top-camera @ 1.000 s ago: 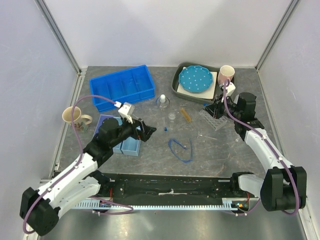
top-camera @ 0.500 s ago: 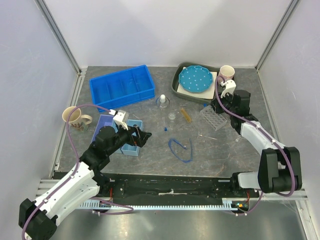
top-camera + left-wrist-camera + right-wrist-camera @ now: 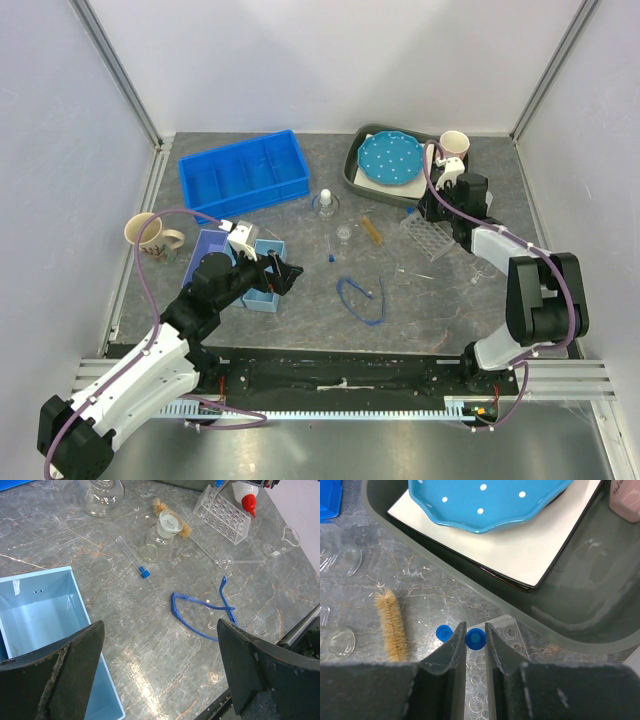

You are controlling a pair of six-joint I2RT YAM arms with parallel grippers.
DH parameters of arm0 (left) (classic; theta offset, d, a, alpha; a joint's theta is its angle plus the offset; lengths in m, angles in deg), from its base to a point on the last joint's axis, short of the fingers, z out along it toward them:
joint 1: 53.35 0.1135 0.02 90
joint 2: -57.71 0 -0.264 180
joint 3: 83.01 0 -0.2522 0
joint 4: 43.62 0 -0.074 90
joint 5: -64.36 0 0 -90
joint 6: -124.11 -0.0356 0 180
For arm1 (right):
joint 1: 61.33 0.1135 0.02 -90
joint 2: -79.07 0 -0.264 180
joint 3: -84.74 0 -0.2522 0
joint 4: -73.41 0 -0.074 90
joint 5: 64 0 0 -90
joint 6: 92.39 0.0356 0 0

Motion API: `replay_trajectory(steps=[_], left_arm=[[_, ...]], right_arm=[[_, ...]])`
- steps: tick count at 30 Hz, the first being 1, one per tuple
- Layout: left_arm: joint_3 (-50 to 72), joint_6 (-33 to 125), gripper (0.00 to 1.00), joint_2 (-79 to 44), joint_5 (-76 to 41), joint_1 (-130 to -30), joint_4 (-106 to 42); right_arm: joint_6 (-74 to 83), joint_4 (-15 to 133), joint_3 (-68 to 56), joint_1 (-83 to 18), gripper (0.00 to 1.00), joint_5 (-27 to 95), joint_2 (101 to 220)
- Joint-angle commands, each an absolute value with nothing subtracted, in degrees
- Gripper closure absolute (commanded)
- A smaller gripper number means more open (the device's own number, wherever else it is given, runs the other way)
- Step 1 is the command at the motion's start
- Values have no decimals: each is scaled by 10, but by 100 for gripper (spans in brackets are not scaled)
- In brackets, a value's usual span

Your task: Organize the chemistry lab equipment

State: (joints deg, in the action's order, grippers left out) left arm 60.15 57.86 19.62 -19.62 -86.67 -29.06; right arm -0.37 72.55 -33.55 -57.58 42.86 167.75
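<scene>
My right gripper moves down at the rack's far end and opens next, since the held blue cap sits higher than the second blue cap beside it.
My right gripper [image 3: 475, 641] is shut on a blue-capped tube [image 3: 475, 639] standing in the far end of the clear tube rack [image 3: 492, 690]. A second blue cap [image 3: 443, 632] sits just left of my fingers. In the top view my right gripper [image 3: 424, 212] is over the rack [image 3: 430, 241]. My left gripper [image 3: 160, 625] is open and empty above bare table, right of the light blue bin [image 3: 45, 610]. Ahead of it lie a blue-capped tube [image 3: 133, 556], a small flask [image 3: 161, 532], the blue safety glasses [image 3: 200, 611] and the red-capped squeeze bottle [image 3: 247, 494].
A grey tray [image 3: 352, 172] holds the polka-dot plate [image 3: 392, 158] and a pink mug [image 3: 453, 146]. A blue crate [image 3: 245, 175] stands at the back left. A beige mug [image 3: 145, 234] is at the left. The dropper bottle [image 3: 325, 204] and amber brush [image 3: 372, 230] are mid-table.
My right gripper has moved back toward the tray and brought the blue-capped tube it was holding to the rack. My left arm pulled back toward me a second ago, then stayed still.
</scene>
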Motion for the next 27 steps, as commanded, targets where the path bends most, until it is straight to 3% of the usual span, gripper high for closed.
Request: replay_trajectory(steps=[1, 17, 27], left_arm=[[604, 593, 0, 204, -210, -864, -303], [605, 596, 0, 206, -207, -864, -302], [605, 596, 0, 204, -207, -864, -302]], right_arm=[[10, 750, -310, -576, 82, 421, 1690], [3, 742, -310, -576, 80, 427, 1717], [-7, 734, -309, -576, 73, 443, 1714]])
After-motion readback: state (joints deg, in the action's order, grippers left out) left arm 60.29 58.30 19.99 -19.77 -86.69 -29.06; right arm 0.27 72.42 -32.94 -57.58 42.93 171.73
